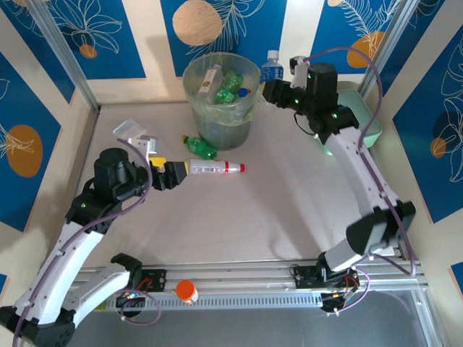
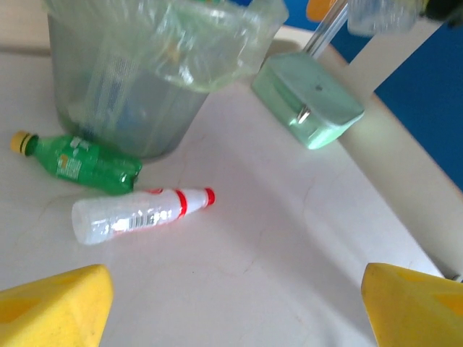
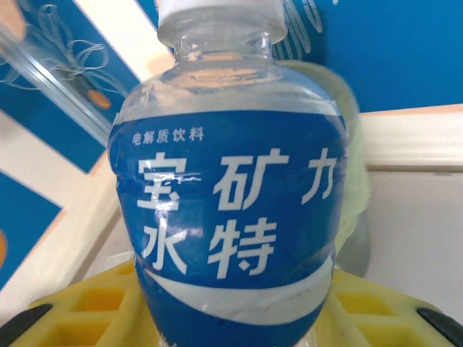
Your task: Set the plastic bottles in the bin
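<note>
The blue-labelled bottle in my right gripper still hangs outside; I should move it sideways over the bin's rim, above the bin's opening (image 1: 236,72), and release it.
The round grey-green bin (image 1: 217,123) stands at the back middle with a clear bag liner and several plastic bottles inside (image 1: 230,85). On the table by its foot lie a green bottle (image 1: 199,147) with a yellow cap and a clear bottle (image 1: 213,168) with a red cap. My left gripper (image 1: 172,173) is open just left of the clear bottle's base. From the left wrist, the yellow fingertips (image 2: 54,303) stand wide apart over bare table, short of the clear bottle (image 2: 137,215), green bottle (image 2: 83,163) and bin (image 2: 123,87). My right gripper (image 1: 278,90) is shut on an upright blue-labelled bottle (image 1: 271,69) (image 3: 231,210), right of the bin's rim.
A mint-green lidded box (image 1: 365,119) (image 2: 307,101) sits at the back right under the right arm. Flat clear packets (image 1: 134,134) lie at the left. An orange-capped item (image 1: 187,290) rests on the front rail. Metal frame posts (image 1: 61,54) flank the table.
</note>
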Action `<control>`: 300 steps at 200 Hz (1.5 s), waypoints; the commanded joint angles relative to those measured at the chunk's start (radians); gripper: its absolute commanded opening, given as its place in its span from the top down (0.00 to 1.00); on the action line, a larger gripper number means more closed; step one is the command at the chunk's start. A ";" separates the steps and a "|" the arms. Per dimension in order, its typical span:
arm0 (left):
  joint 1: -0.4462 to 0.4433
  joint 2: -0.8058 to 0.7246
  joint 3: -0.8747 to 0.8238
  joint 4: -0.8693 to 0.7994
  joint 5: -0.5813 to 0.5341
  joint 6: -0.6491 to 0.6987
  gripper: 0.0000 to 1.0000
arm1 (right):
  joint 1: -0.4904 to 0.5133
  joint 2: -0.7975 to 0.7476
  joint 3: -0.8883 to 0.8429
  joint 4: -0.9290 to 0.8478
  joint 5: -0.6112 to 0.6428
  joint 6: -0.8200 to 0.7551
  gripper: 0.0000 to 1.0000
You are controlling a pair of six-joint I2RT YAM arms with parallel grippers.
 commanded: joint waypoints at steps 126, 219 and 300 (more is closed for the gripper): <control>-0.065 -0.026 -0.138 0.060 -0.139 0.097 0.11 | 0.094 0.792 1.052 -0.330 0.282 -0.234 0.61; -0.089 -0.035 -0.141 0.055 -0.185 0.112 0.09 | 0.171 0.831 1.074 -0.300 0.348 -0.426 0.36; -0.089 -0.037 -0.138 0.049 -0.224 0.122 0.09 | 0.121 0.763 1.049 -0.282 0.257 -0.311 0.25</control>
